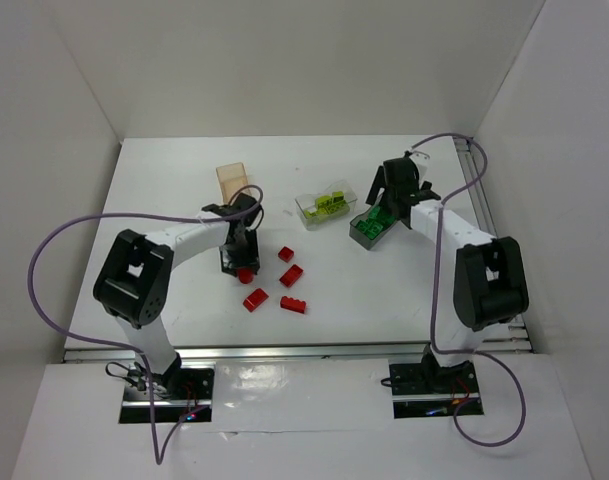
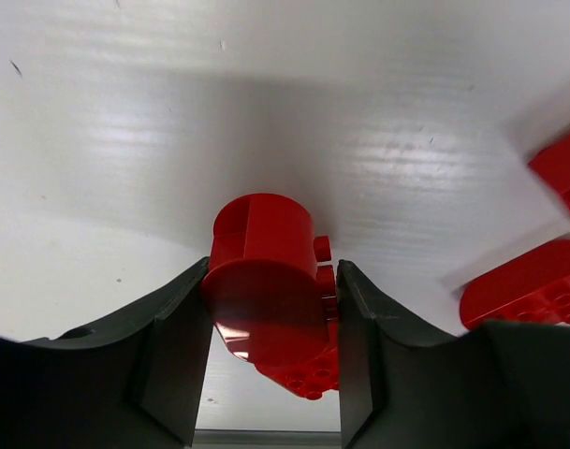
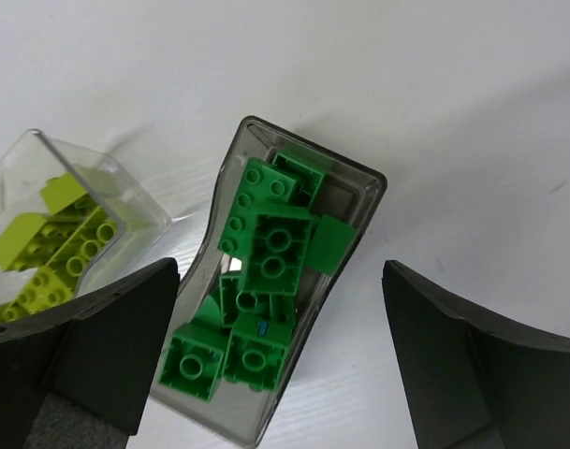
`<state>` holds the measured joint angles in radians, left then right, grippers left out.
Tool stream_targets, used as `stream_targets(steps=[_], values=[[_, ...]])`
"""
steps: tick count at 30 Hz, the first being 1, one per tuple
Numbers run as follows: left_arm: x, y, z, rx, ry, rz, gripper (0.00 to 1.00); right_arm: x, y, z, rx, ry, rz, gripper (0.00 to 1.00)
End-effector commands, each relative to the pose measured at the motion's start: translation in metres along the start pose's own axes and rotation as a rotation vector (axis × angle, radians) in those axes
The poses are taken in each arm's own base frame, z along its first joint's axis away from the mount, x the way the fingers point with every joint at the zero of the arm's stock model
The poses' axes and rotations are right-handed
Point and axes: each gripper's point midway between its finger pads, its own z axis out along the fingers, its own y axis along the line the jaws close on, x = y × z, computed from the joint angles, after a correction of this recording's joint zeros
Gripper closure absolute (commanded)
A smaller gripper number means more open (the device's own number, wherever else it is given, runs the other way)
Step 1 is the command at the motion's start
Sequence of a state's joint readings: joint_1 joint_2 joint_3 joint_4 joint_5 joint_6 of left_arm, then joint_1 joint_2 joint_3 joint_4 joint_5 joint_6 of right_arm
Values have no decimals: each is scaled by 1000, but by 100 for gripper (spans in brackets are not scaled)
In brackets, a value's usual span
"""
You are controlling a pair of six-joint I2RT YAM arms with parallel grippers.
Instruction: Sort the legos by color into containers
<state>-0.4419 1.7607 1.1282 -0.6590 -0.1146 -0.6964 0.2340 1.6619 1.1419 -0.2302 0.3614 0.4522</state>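
The left gripper lifts the red lego outward over the open inside of the peach container (image 1: 232,180) and releases it next, since the others hold greens.
My left gripper (image 1: 242,262) is shut on a red lego (image 1: 246,274), low at the table's middle left. In the left wrist view the lego (image 2: 266,299) sits squeezed between both fingers of the left gripper (image 2: 273,309). Several more red legos (image 1: 291,275) lie on the table just right of it. My right gripper (image 1: 392,192) is open and empty above the smoky grey container (image 1: 362,232), which holds dark green legos (image 3: 270,253). The clear container (image 1: 306,204) holds yellow-green legos (image 1: 329,206). The peach container (image 1: 232,180) stands behind the left gripper.
Two red legos (image 2: 537,285) show at the right edge of the left wrist view. The clear container (image 3: 125,196) stands just off the grey container's (image 3: 364,178) left side. White walls enclose the table on three sides, with a metal rail (image 1: 304,350) along the near edge.
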Motion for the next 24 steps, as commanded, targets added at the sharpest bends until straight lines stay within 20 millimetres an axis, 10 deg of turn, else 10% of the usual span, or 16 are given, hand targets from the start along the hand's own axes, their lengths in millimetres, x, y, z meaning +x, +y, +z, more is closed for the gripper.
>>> stream_targets(steps=[1,12,24], values=[[-27,-4,-15,30,-59,5,57,-52,5,-44,-37,-188,100,3],[-96,6,-57,29,-199,-25,61,-52,-21,-94,-12,-210,147,3],[-190,13,-58,30,-317,-105,60,5,19,-110,-115,-94,84,3]])
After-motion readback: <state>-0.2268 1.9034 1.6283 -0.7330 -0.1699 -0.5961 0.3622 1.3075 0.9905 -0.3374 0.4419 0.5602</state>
